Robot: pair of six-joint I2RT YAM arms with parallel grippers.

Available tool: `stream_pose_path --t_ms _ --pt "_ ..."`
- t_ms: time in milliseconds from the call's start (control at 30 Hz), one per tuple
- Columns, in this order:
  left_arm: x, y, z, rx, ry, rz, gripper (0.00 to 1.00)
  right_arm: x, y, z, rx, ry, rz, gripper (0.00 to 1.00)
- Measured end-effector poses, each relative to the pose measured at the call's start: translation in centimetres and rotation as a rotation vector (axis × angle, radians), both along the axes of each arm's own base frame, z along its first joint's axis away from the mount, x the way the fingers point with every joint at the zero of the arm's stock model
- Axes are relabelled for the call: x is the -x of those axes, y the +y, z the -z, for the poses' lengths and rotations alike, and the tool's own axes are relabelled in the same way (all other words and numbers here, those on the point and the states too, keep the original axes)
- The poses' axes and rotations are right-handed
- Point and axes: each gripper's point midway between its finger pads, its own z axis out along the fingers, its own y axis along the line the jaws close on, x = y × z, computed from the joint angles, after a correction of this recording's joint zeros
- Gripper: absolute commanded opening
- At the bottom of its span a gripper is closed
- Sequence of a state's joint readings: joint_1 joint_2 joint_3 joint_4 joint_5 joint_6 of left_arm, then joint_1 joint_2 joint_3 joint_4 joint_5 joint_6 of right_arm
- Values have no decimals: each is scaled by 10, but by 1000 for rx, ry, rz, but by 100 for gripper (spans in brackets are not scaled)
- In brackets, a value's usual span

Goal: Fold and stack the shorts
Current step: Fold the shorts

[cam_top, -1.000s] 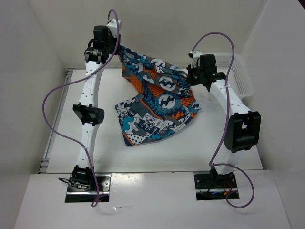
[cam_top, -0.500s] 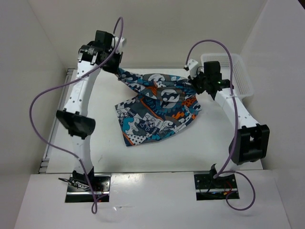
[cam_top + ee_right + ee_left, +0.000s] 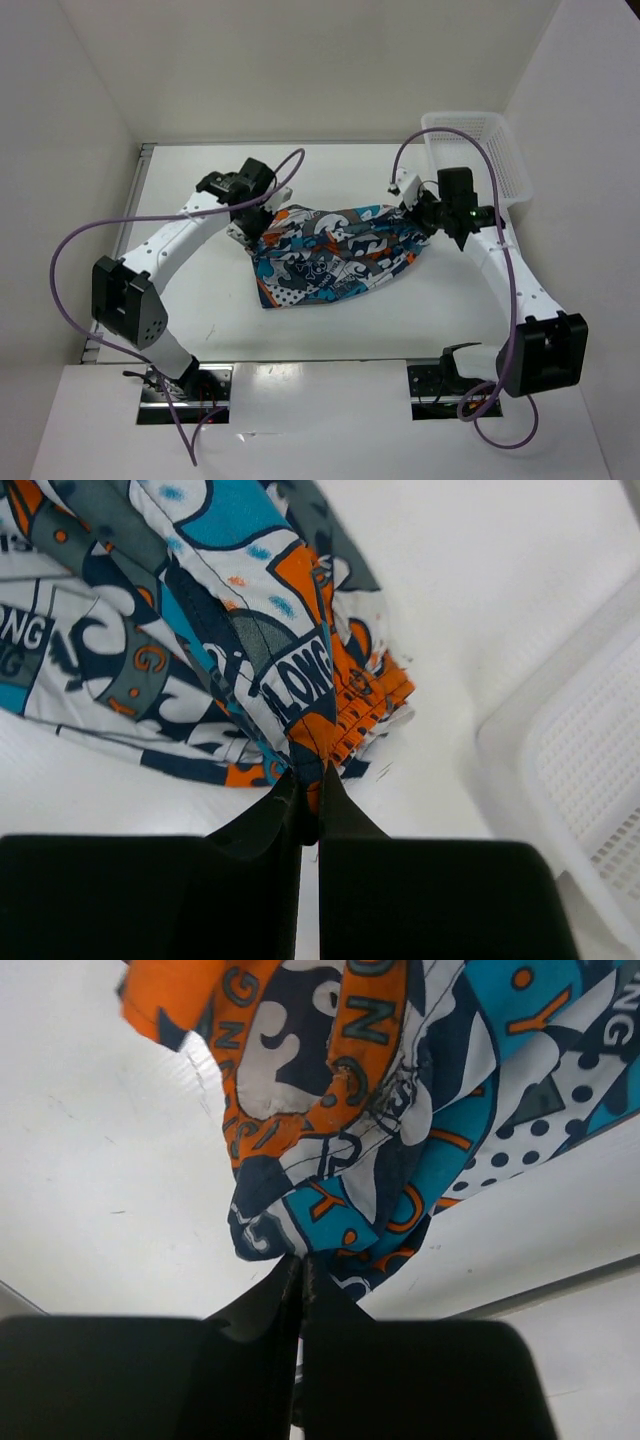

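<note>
The near edge of the shorts is still uncovered. I need to draw the pinched hem back over that edge's orange end (image 3: 409, 259) (image 3: 246, 775) with my right gripper next and let it go.
The printed shorts (image 3: 330, 250) lie folded over on the white table, mid-centre in the top view. My left gripper (image 3: 248, 218) is shut on the shorts' left corner, a little above the table; in the left wrist view the fabric (image 3: 370, 1120) bunches out of its closed tips (image 3: 300, 1258). My right gripper (image 3: 420, 215) is shut on the shorts' right corner; in the right wrist view the orange-and-blue hem (image 3: 320, 710) is pinched between its tips (image 3: 310, 775). No drawstring shows.
A white mesh basket (image 3: 490, 150) stands at the back right, just beyond my right gripper, and shows in the right wrist view (image 3: 590, 770). White walls enclose the table on the left, back and right.
Both grippers have come down and toward the near side with the shorts' upper edge, laying the raised half over the lower half. The shorts went from hanging stretched to lying folded on the table.
</note>
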State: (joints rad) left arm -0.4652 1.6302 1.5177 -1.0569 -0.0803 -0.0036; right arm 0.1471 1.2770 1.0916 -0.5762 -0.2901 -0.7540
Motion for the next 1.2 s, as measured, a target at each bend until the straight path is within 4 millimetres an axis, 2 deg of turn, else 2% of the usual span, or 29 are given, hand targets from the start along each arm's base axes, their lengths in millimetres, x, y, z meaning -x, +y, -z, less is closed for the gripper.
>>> stream_pose_path --t_ms 67,233,367,467,567,667,767,967,1033,1067,1100,1133,1200 --pt "14 1 9 -15 3 19 6 13 -2 12 13 23 -16 0" --pt "46 -1 29 -49 6 92 47 41 -7 47 56 85 -55 2" --pt "69 1 46 -64 87 118 56 62 -12 72 89 138 -81 5" --pt "78 2 44 -52 115 124 59 74 -15 79 107 149 -93 5" --pt "77 1 38 -35 89 125 59 78 -16 80 114 144 -100 5" --pt "74 -2 42 -40 94 127 60 78 -17 78 118 135 -105 6" --pt "71 -5 59 -64 108 134 60 78 -17 78 122 133 -107 6" --pt "91 13 107 -168 207 140 60 78 -17 78 122 133 -107 6" --pt "86 11 114 -173 207 138 50 78 -17 78 123 134 -106 5" --pt "83 9 117 -172 199 135 41 78 -17 78 123 134 -106 5" --pt "79 7 121 -172 192 138 31 78 -17 78 122 135 -105 3" --pt "76 6 124 -175 191 138 12 78 -17 78 120 136 -101 2" --pt "71 5 130 -184 186 133 3 77 -17 77 111 138 -88 1"
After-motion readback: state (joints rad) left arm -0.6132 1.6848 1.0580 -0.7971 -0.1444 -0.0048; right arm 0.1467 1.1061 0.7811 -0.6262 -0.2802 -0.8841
